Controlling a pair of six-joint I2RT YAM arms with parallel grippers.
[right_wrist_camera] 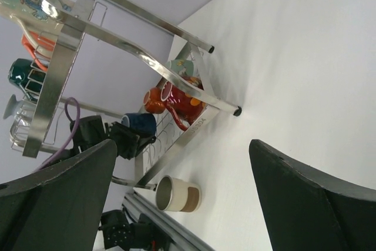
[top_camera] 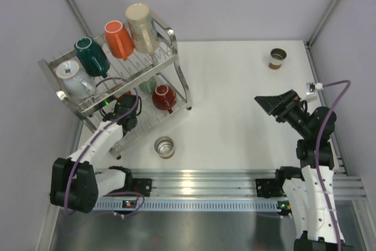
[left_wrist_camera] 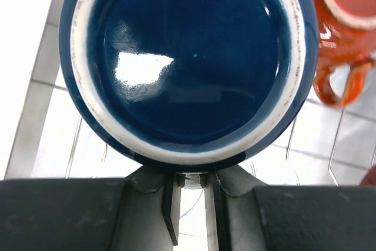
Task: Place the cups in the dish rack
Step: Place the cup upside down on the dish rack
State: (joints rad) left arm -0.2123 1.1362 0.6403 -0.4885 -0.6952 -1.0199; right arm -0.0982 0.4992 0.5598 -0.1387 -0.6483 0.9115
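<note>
The rack's end wires beside the orange mug [left_wrist_camera: 343,27] are bare, so my left gripper should next go outward, deeper under the rack's top shelf, and release the navy cup there.
The dish rack [top_camera: 170,57] stands at the back left. Its top tier holds a pale blue cup [top_camera: 73,77], a dark teal cup [top_camera: 91,56], an orange cup [top_camera: 119,39] and a tall beige cup [top_camera: 141,27]. The lower tier holds a red mug [top_camera: 164,97] and a mint cup [top_camera: 148,85]. My left gripper [top_camera: 123,113] reaches into the lower tier, shut on a navy cup [left_wrist_camera: 188,57] whose base fills the left wrist view, next to an orange mug [left_wrist_camera: 343,27]. My right gripper [top_camera: 273,104] is open and empty over the table at the right.
A beige-and-brown cup [top_camera: 164,147] stands upright on the table just in front of the rack, also in the right wrist view [right_wrist_camera: 178,194]. A small brown cup [top_camera: 277,58] stands at the back right. A metal rail [top_camera: 194,180] runs along the near edge.
</note>
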